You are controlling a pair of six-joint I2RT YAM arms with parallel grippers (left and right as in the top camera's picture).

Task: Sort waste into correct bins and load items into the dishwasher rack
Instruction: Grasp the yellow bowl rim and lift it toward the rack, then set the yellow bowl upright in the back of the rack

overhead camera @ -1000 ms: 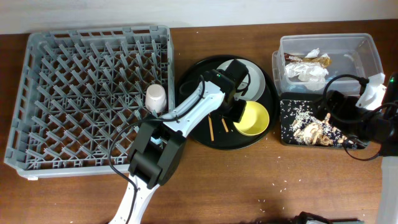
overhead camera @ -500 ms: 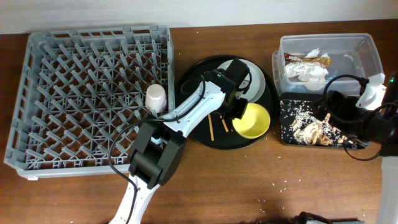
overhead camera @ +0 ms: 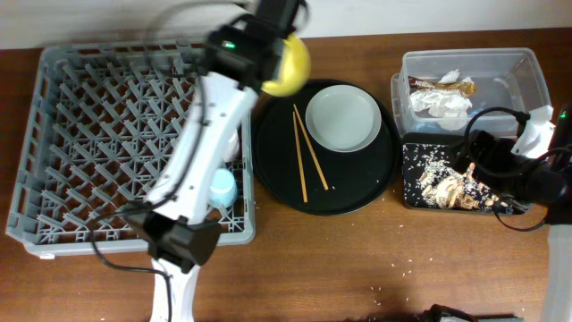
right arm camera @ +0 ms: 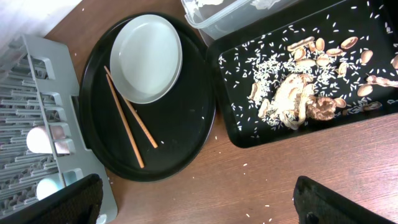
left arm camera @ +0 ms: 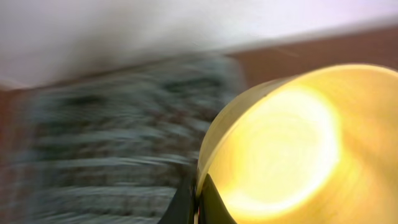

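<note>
I will next swing my left gripper to the rack's empty far corner (left arm camera: 189, 90), below it and to its left in the overhead view, tilt, lower and release the bowl (left arm camera: 286, 143).
My left gripper (left arm camera: 196, 202) is shut on the rim of the small yellow bowl (left arm camera: 286, 143). It holds the bowl (overhead camera: 286, 64) raised near the far right corner of the grey dishwasher rack (overhead camera: 107, 134). A light blue cup (overhead camera: 222, 188) sits in the rack, and a pink cup (right arm camera: 57, 138) lies beside it. The pale plate (overhead camera: 342, 119) and the chopsticks (overhead camera: 304, 161) lie on the round black tray (overhead camera: 268, 170). My right gripper (right arm camera: 205, 205) is open and empty, hovering by the shallow black tray (overhead camera: 416, 192) that holds food scraps (overhead camera: 451, 188).
The clear tub (overhead camera: 527, 72) at the back right holds white napkins (overhead camera: 438, 103) and the snack wrapper (overhead camera: 454, 86). Rice grains are scattered on the brown table (overhead camera: 357, 259) in front of the trays. The left wrist view is motion-blurred.
My left arm lifted the yellow bowl off the round tray and swung it up and left toward the rack. Plate, chopsticks and blue cup are now uncovered. The right arm has not moved.
</note>
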